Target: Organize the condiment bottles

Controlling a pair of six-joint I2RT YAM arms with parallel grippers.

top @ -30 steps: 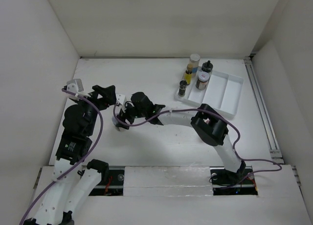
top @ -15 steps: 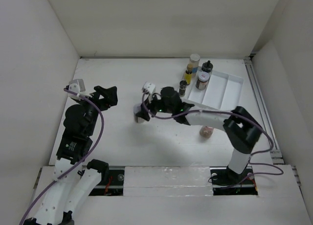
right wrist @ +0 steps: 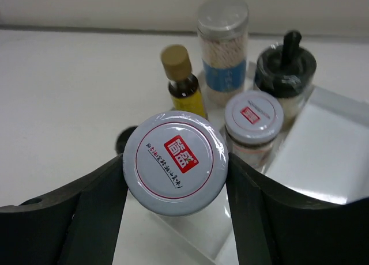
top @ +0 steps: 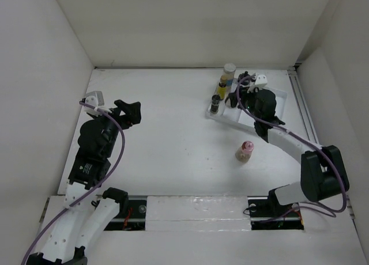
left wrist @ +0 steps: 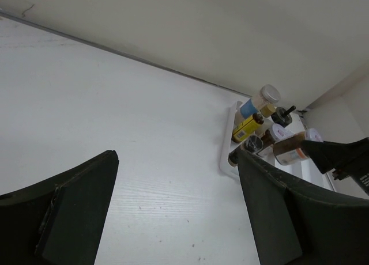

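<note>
My right gripper tilts the held jar upright next, lowering to the bare tray bottom below it, before the second white-lidded jar, and releases.
My right gripper (top: 244, 95) (right wrist: 176, 181) is shut on a white-lidded jar with a red mark (right wrist: 176, 163) and holds it over the near left corner of the white tray (top: 271, 116). Beyond it stand a slim yellow bottle (right wrist: 183, 83), a grey-lidded jar (right wrist: 222, 46), a black-lidded bottle (right wrist: 285, 69), a second white-lidded jar (right wrist: 252, 124) and a dark shaker (right wrist: 125, 141). A pink-capped bottle (top: 245, 151) stands alone on the table in front of the tray. My left gripper (top: 130, 110) (left wrist: 176, 213) is open and empty at the left.
White walls close the table on the left, back and right. The tray's right compartment (top: 274, 106) holds nothing. The left wrist view shows the bottle cluster (left wrist: 259, 124) and the right gripper (left wrist: 340, 155) far off.
My right arm has swung from the left middle of the table to the tray at the back right, carrying the white-lidded jar. The pink-capped bottle is uncovered. The left gripper barely moved.
</note>
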